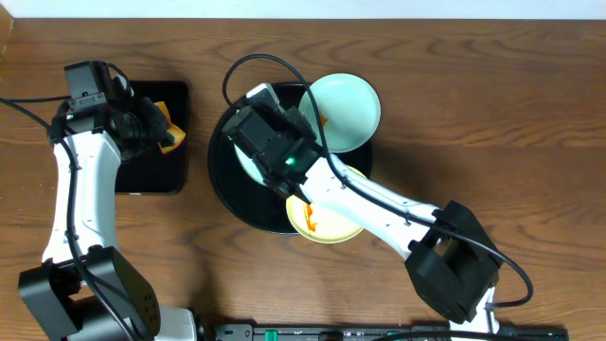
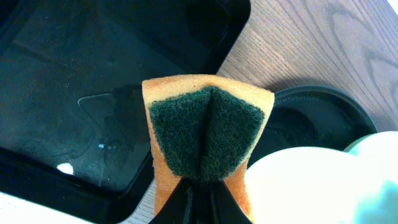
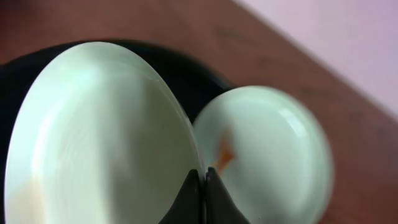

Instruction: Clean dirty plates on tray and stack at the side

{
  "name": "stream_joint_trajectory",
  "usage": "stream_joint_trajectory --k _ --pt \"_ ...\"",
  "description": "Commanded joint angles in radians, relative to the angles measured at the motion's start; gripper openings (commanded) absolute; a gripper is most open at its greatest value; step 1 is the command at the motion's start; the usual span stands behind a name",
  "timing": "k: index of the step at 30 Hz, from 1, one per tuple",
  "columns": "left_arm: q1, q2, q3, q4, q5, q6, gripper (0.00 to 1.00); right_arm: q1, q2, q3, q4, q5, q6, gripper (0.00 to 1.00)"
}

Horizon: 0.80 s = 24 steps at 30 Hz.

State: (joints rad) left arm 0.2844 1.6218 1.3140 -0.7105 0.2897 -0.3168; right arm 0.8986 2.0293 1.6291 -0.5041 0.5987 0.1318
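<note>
The robot needs to move its right gripper to the right in the overhead view, lower the plate there and then release it, because bare wood lies beside the round tray [image 1: 225,182].
The round black tray [image 1: 225,182] holds two plates. My right gripper [image 1: 273,142] is shut on the rim of a pale blue-green plate [image 3: 99,137] and holds it tilted; from overhead only a sliver of this plate [image 1: 248,163] shows under the wrist. A second blue-green plate [image 1: 346,112] lies at the tray's far right, with an orange smear [image 3: 225,152]. The pale yellow plate [image 1: 331,216] at the tray's near edge has orange sauce. My left gripper [image 2: 202,182] is shut on a folded orange-and-green sponge [image 2: 208,134] beside the tray.
A smaller rectangular black tray [image 1: 147,170] lies left of the round tray, under my left gripper [image 1: 159,133]. In the left wrist view the round tray's rim [image 2: 323,109] shows at right, with a blurred white shape [image 2: 311,186] in front. Bare wooden table lies all around.
</note>
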Motion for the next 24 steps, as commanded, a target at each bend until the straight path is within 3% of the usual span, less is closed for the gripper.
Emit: stream_joint_trajectory --k 1,11,24 --pt "0.003 0.009 0.014 0.0 0.005 0.01 0.08 -0.043 -0.038 0.027 -0.012 -0.219 0.104 0.01" --pt "0.003 0.01 0.014 0.0 0.005 0.01 0.08 -0.23 -0.06 0.027 -0.051 -0.666 0.19 0.01" --pt "0.003 0.01 0.014 0.0 -0.021 0.01 0.07 -0.325 -0.145 0.027 -0.085 -0.642 0.191 0.01"
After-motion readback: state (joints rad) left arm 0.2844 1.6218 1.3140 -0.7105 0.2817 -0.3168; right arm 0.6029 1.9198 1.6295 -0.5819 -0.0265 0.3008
